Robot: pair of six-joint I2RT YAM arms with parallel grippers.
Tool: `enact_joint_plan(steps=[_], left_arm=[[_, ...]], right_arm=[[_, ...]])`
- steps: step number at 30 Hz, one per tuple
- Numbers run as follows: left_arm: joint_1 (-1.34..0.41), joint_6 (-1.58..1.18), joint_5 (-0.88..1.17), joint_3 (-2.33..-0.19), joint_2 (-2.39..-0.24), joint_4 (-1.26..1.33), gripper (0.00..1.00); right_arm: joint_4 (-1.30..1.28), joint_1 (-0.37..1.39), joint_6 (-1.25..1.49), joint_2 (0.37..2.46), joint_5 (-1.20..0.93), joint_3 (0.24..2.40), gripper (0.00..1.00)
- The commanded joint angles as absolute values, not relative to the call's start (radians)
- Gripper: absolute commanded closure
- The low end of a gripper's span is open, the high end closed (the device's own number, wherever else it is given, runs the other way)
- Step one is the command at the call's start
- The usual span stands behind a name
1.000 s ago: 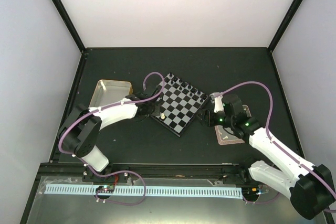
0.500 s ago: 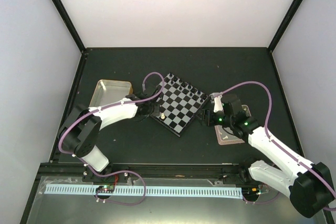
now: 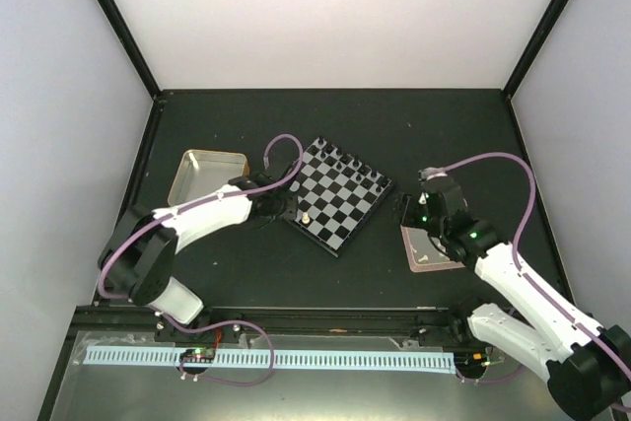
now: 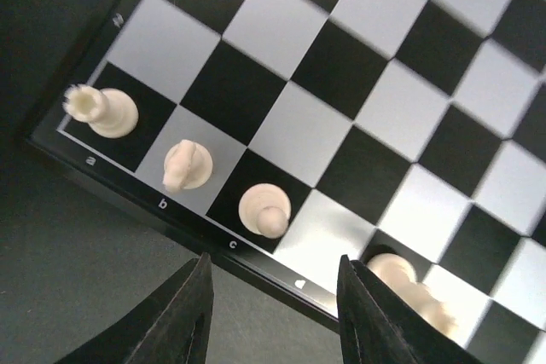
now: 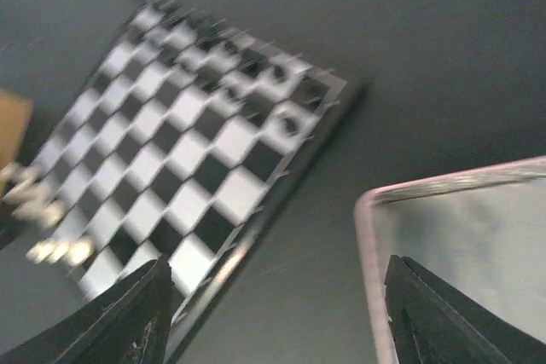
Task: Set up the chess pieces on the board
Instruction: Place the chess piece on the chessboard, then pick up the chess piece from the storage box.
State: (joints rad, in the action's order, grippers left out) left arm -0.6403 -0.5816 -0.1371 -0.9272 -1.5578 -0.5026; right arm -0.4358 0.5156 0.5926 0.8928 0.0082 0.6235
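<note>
A white piece in the pink tray lies below my empty right gripper and to its right in the top view, so I need to swing down to it next.
The board (image 3: 337, 196) lies tilted in the middle of the table, with tiny black pieces (image 3: 347, 159) along its far edge. My left gripper (image 3: 287, 207) hovers open and empty at the board's left corner. In the left wrist view it (image 4: 271, 313) is just outside the rim, over a white rook (image 4: 101, 110), knight (image 4: 186, 164) and bishop (image 4: 264, 209). One more white piece (image 4: 401, 277) is partly hidden by a finger. My right gripper (image 3: 406, 208) is open and empty between the board (image 5: 205, 151) and the pink tray (image 5: 461, 245). That view is blurred.
The pink tray (image 3: 434, 248) lies right of the board, with a few small white pieces (image 3: 424, 261) in it. A yellow-rimmed metal tin (image 3: 205, 176) sits left of the board. Purple cables loop over both arms. Pale walls bound the table.
My right gripper has drawn back to the right, away from the board's right corner toward the pink tray. My left gripper stays at the board's left corner.
</note>
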Motion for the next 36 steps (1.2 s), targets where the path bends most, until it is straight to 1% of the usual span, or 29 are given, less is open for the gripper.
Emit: enact_joint_plan(steps=[1,4,10,15,17,20,24,26,28,29,33,36], left_arm=[[-0.635,-0.602,-0.141,-0.934,-1.399,-0.531,0.57],[-0.635,-0.595,-0.14,-0.903,-1.294,-0.492,0.57],[-0.634,-0.53,-0.14,-0.821,-1.063,-0.35,0.55],[-0.635,-0.486,-0.124,-0.762,-0.95,-0.242,0.5],[-0.634,-0.473,-0.117,-0.76,-0.93,-0.246,0.48],[-0.634,-0.47,-0.12,-0.766,-0.919,-0.274,0.47],[-0.633,-0.475,-0.108,-0.765,-0.905,-0.307,0.47],[-0.633,-0.479,-0.109,-0.751,-0.9,-0.302,0.47],[-0.634,-0.485,-0.108,-0.745,-0.896,-0.298,0.47],[-0.633,-0.487,-0.106,-0.742,-0.896,-0.293,0.47],[-0.632,-0.497,-0.102,-0.74,-0.9,-0.287,0.47],[-0.633,-0.503,-0.09,-0.743,-0.899,-0.288,0.47]], right_arm=[[-0.642,0.434,0.729,0.891,0.37,0.663,0.32],[-0.699,0.335,0.751,0.951,0.401,0.661,0.35],[-0.655,0.198,0.77,1.101,0.312,0.65,0.38],[-0.614,0.178,0.787,1.245,0.239,0.67,0.41],[-0.588,0.178,0.788,1.302,0.204,0.672,0.4],[-0.589,0.179,0.791,1.377,0.202,0.688,0.41],[-0.606,0.179,0.794,1.413,0.232,0.687,0.52],[-0.607,0.179,0.797,1.406,0.231,0.674,0.55],[-0.609,0.179,0.797,1.394,0.218,0.658,0.56],[-0.603,0.181,0.795,1.388,0.211,0.649,0.59],[-0.572,0.181,0.781,1.391,0.186,0.629,0.76],[-0.558,0.181,0.774,1.398,0.156,0.624,0.86]])
